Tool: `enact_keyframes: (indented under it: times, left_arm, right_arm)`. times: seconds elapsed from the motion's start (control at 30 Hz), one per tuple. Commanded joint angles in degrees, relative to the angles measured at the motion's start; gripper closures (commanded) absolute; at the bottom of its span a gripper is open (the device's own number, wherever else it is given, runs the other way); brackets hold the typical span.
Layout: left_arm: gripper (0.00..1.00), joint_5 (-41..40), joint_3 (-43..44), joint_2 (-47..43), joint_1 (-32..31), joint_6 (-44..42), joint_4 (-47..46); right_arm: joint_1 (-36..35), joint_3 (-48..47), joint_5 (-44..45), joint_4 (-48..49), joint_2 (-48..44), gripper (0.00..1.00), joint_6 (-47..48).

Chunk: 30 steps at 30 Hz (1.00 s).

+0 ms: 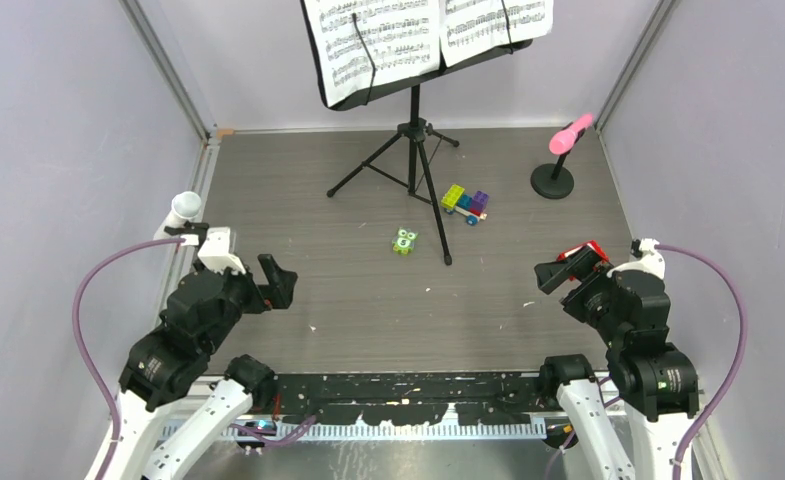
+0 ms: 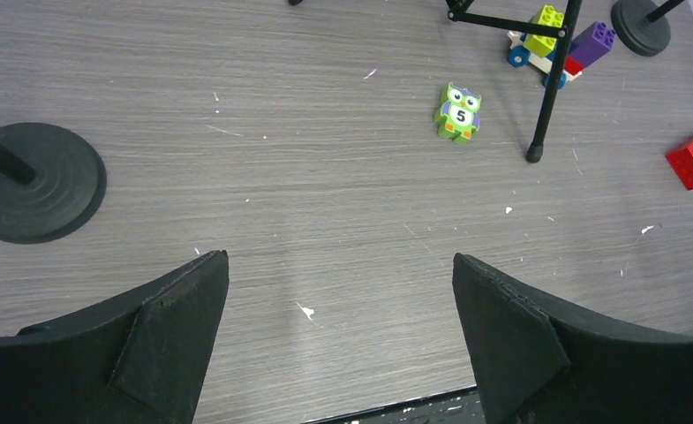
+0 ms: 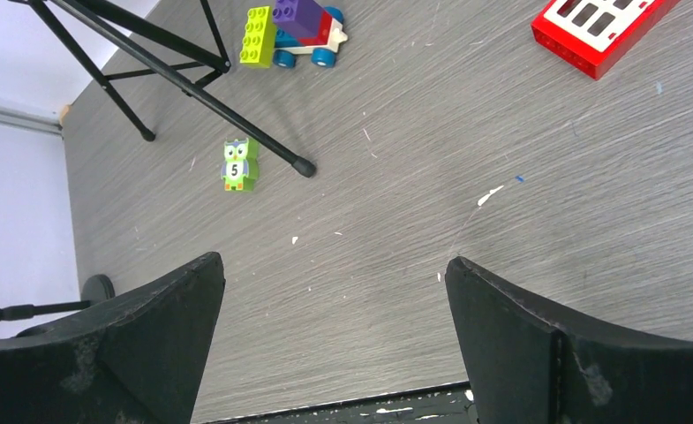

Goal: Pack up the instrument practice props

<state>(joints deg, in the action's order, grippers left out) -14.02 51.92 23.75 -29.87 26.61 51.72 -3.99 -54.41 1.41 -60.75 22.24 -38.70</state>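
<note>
My right gripper goes outward and to the left in the top view next, onto the middle of the music desk tripod's front leg. That leg reaches out nearest me, hence this move.
The black music desk stands on tripod legs at the back centre, with white sheet-music pages on it. The pink microphone sits in a black round-based mount at the back right. The white microphone stands at the left edge; its round base shows in the left wrist view. My left gripper is open and empty above the table front left. My right gripper is open and empty front right.
Colourful toy blocks and a green owl block lie by the tripod's front leg. A small red toy block lies just beyond my right gripper. Grey walls close in the left, right and back.
</note>
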Motion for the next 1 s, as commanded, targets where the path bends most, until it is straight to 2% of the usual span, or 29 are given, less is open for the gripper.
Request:
enact_keyframes:
  times: [0.0,0.23,0.33,0.43,0.6,0.7,0.83,0.9,0.97]
  left_arm:
    - [0.00,-1.8,1.1,-0.1,0.0,0.6,-0.9]
    - [0.00,-0.3,0.9,-0.2,0.0,-0.7,-1.8]
    - [0.00,0.0,4.0,1.8,0.0,-2.9,0.9]
    - [0.01,-0.1,6.2,3.1,0.1,-4.8,3.3]
    - [0.03,-0.6,2.6,0.9,0.0,-4.7,1.0]
    - [0.02,-2.9,2.5,0.9,0.0,-4.6,1.8]
    - [0.02,-5.0,2.5,1.6,0.1,-4.0,2.3]
    - [0.02,-5.7,2.7,2.1,0.1,-3.8,2.6]
    - [0.02,-6.2,2.7,2.2,0.0,-3.6,2.9]
  right_arm:
    - [0.1,0.3,-2.1,2.8,0.8,0.00,0.4]
    - [0.1,1.5,-4.5,6.7,1.5,0.00,-1.9]
    - [0.1,3.9,-6.1,12.1,2.2,0.00,-2.5]
    - [0.1,9.3,-11.2,23.3,4.7,0.00,-2.9]
    - [-0.4,14.3,-14.1,41.6,14.3,0.00,-4.6]
    - [-4.7,13.2,-11.3,48.7,21.6,0.00,-3.3]
    - [-16.9,8.6,-2.1,54.8,32.3,0.00,5.0]
    - [-21.1,5.9,0.0,57.5,38.0,0.00,9.0]
    - [-22.8,3.9,-1.5,60.3,44.5,0.00,13.2]
